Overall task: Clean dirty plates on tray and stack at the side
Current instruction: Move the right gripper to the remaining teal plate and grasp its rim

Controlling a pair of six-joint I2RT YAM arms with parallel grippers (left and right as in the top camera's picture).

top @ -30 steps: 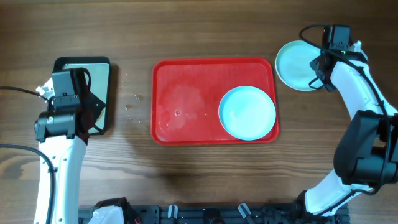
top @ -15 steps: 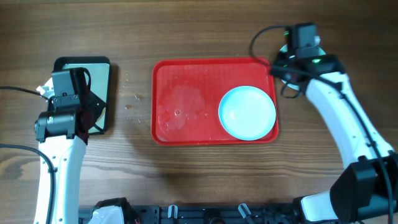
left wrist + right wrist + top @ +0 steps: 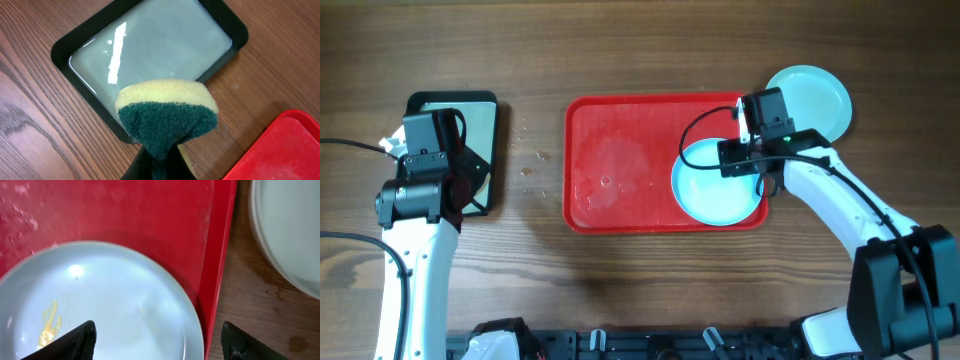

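Note:
I should next bring my right gripper down around the plate's edge beside the tray's rim and close it there, since that edge lies below it, between its open fingers.
The red tray (image 3: 620, 165) lies mid-table with one pale aqua plate (image 3: 705, 195) at its right end. That plate (image 3: 100, 300) carries a yellow smear (image 3: 50, 322). My right gripper (image 3: 745, 165) hovers open over this plate's right side; in the right wrist view its gripper (image 3: 160, 342) straddles the plate's edge and the tray's rim (image 3: 220, 255) with nothing held. Another plate (image 3: 815, 100) rests on the wood right of the tray. My left gripper (image 3: 160, 162) is shut on a yellow-and-green sponge (image 3: 167, 117) above the near corner of the water pan.
A black-rimmed pan (image 3: 485, 105) of water stands at the far left, its rim (image 3: 65, 47) beneath the sponge. Water droplets (image 3: 532, 165) speckle the wood between pan and tray. The tray's left half (image 3: 610, 170) is wet.
My right arm has swung from the side plate leftward and down to the plate on the tray, its jaws widening. The left arm and sponge have stayed still.

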